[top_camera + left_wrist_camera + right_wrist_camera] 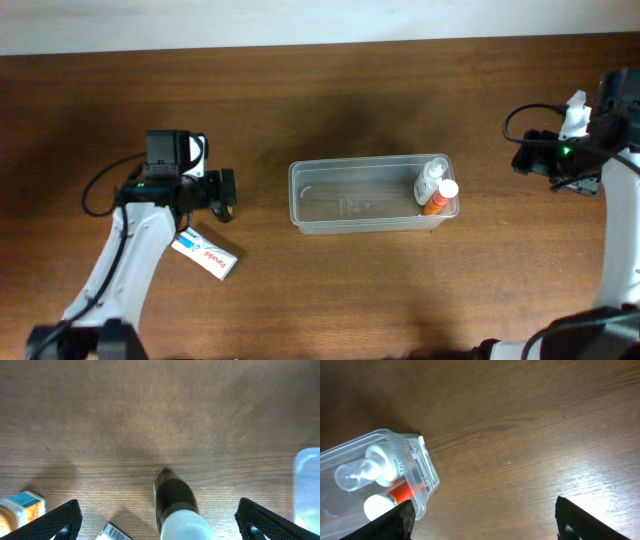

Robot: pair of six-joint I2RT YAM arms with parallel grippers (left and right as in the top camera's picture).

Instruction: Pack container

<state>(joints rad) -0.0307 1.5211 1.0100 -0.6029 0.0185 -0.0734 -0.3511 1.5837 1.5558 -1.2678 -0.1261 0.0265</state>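
Note:
The dark bottle stands between the left gripper's open fingers, clear of both, so the gripper will next stay over the bottle and bring the open fingers inward around the bottle's white end with the cap (185,521).
The clear plastic container (345,205) stands at the middle of the table. A white bottle (431,178) and an orange bottle with a white cap (441,197) lie in its right end; both show in the right wrist view (380,467), (395,495). My left gripper (226,195) is left of the container with its jaws wide open (157,522). A dark bottle with a white end (175,502) sits between the jaws, touching neither. My right gripper (522,155) is open and empty (485,525), to the right of the container (422,487).
A white and blue box (206,253) lies on the wooden table in front of the left arm; it shows at the lower left of the left wrist view (22,507). A barcode label (114,533) shows at that view's bottom edge. The container's corner (306,487) is at its right.

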